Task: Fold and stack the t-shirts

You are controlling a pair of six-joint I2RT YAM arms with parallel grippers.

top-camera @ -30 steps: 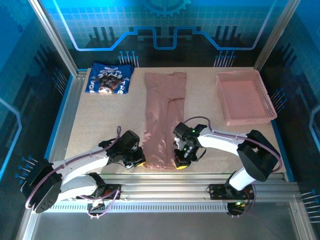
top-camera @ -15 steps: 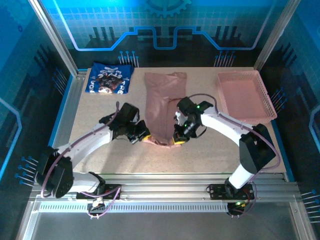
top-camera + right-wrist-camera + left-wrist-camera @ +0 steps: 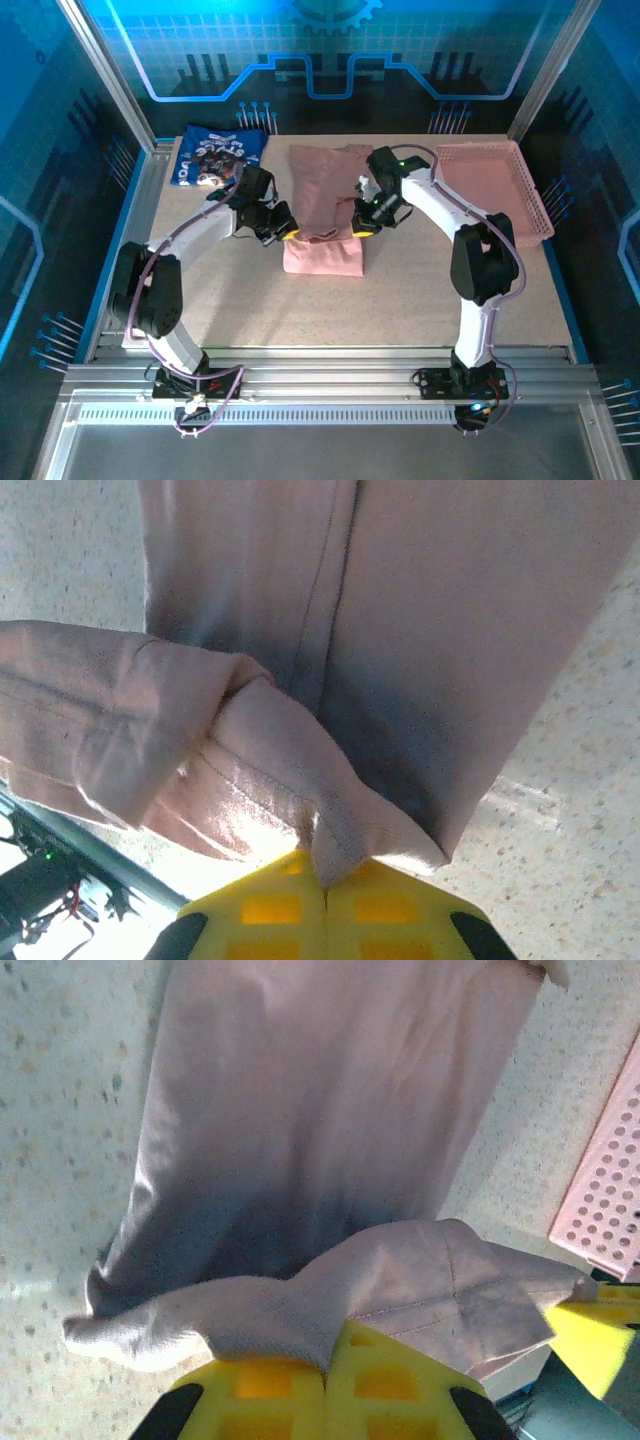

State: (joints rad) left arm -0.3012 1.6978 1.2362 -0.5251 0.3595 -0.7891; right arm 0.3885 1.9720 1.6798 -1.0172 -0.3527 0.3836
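Note:
The flat part of the pink t-shirt lies outward of my left gripper and below it, so my gripper needs to move outward and down to let go of the hem's corner.
The dusty pink t-shirt [image 3: 322, 205] lies as a long strip in the middle of the table, its near end lifted and carried back over itself. My left gripper [image 3: 284, 232] is shut on the hem's left corner, and in the left wrist view the pink t-shirt [image 3: 330, 1130] bunches over the yellow fingers [image 3: 270, 1385]. My right gripper [image 3: 364, 227] is shut on the right corner; the pink t-shirt [image 3: 420, 630] hangs from the pinched yellow fingertips [image 3: 270, 910]. The navy printed t-shirt [image 3: 218, 156] lies folded at the back left.
A pink plastic lattice basket [image 3: 494, 190] sits at the back right, close to my right arm, and its holed wall [image 3: 610, 1190] shows in the left wrist view. Metal frame rails border the table [image 3: 420, 300].
Both grippers have carried the pink shirt's near hem away from the front edge toward the back, doubling the strip over itself. The navy shirt and basket have stayed put.

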